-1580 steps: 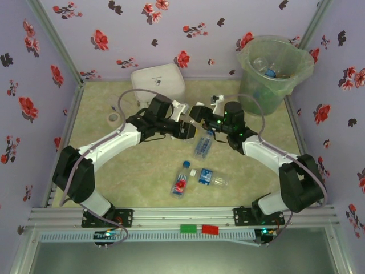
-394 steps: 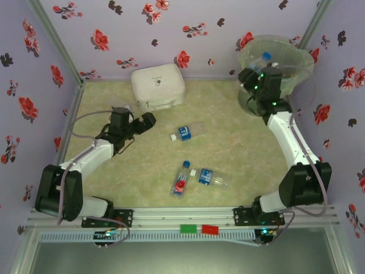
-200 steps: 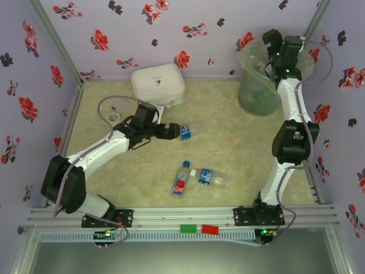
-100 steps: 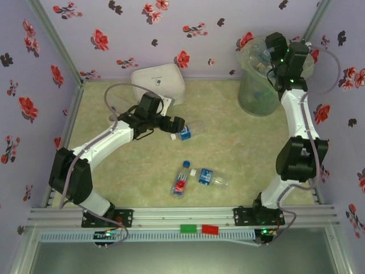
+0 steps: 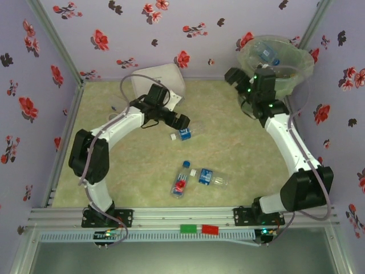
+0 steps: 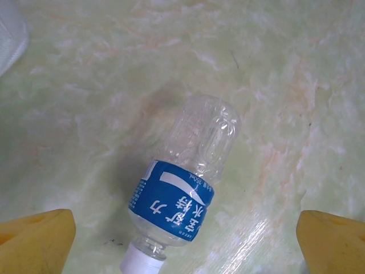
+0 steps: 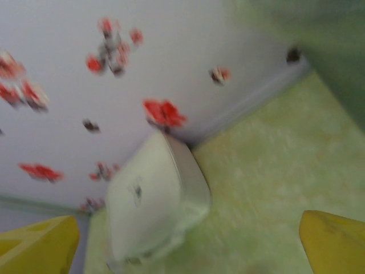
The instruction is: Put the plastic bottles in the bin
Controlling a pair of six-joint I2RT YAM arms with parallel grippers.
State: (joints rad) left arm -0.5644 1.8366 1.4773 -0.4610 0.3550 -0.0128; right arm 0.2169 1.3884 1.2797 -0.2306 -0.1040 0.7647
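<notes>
The left gripper lowers its open fingers onto the bottle's blue label (image 5: 185,134) (image 6: 171,200) below next and closes around the bottle's sides, since the label lies within their span.
A clear plastic bottle (image 5: 185,133) with a blue label and white cap lies on the green floor; in the left wrist view this bottle (image 6: 181,194) lies between my yellow fingertips (image 6: 35,240), untouched. My left gripper (image 5: 180,121) hovers open just above it, seen close up as the left gripper (image 6: 182,245). Two more bottles lie nearer the front: one with red on it (image 5: 179,184) and one blue-labelled (image 5: 209,177). The bin (image 5: 296,71) stands at the back right with bottles inside (image 5: 267,53). My right gripper (image 5: 231,76) is open and empty, left of the bin.
A white square lidded box (image 5: 168,77) sits at the back wall, partly behind my left arm; the blurred right wrist view looks at this box (image 7: 151,205) between that gripper's yellow fingertips (image 7: 336,242). Flowered walls close in the floor on three sides.
My right arm has swung out from over the bin, down and to its left. My left gripper has shifted slightly right and now sits over the blue-labelled bottle, which has not moved.
</notes>
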